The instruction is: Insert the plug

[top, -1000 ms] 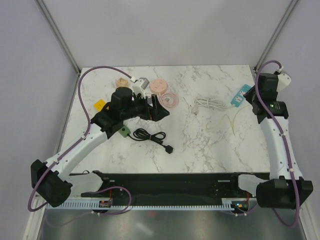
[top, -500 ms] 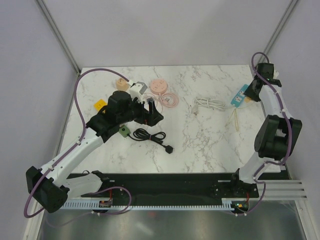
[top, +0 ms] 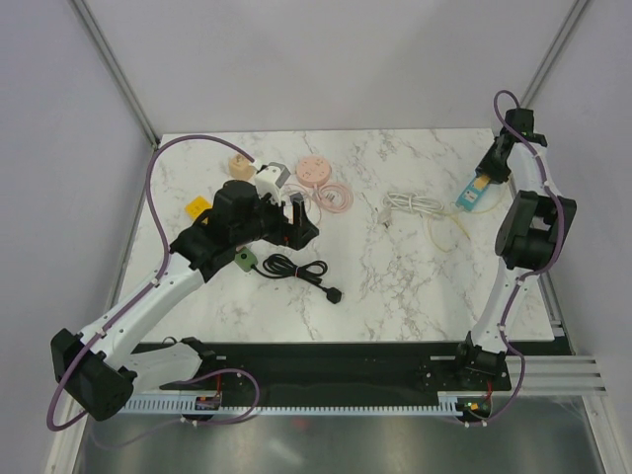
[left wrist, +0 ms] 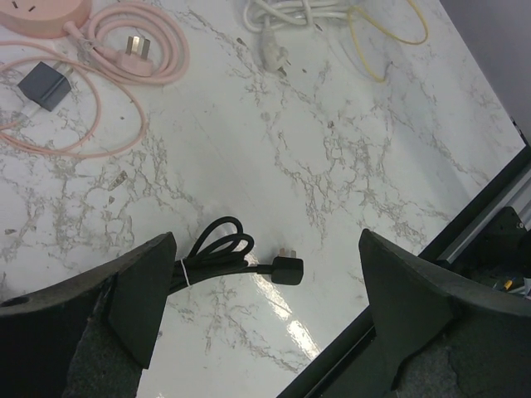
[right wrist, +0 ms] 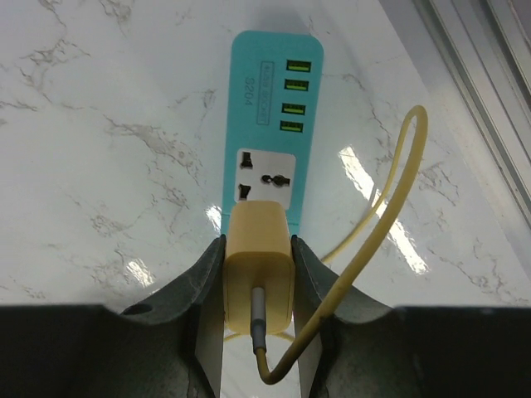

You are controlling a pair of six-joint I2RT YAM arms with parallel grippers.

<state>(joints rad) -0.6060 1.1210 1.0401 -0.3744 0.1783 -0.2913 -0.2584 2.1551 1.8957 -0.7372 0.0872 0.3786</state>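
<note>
The white socket (right wrist: 267, 178) is below, just past the plug, so my right gripper will next move toward the USB ports, lower the plug onto the socket and let go.
My right gripper (right wrist: 258, 245) is shut on a yellow plug (right wrist: 258, 269), pinched at both sides by the fingers. The plug's front end hangs over the near end of a teal power strip (right wrist: 278, 91), just short of its white socket (right wrist: 267, 178). Whether the prongs touch the strip is hidden. A yellow cable (right wrist: 390, 199) loops from the plug's rear to the right. From above, the right gripper (top: 491, 166) is at the far right edge over the strip (top: 471, 194). My left gripper (top: 301, 219) is open and empty, high over the table's left half.
Below the left gripper (left wrist: 267, 249) lies a black coiled cable with its plug (left wrist: 282, 268). A pink cable (left wrist: 124, 50), a grey adapter (left wrist: 46, 85) and a white cable (left wrist: 294, 12) lie farther back. A green block (top: 244, 259) and a yellow piece (top: 197, 207) sit at left.
The right arm has come down and carried the yellow plug toward the back, over the teal strip. The left arm pulled back slightly and stays open.
</note>
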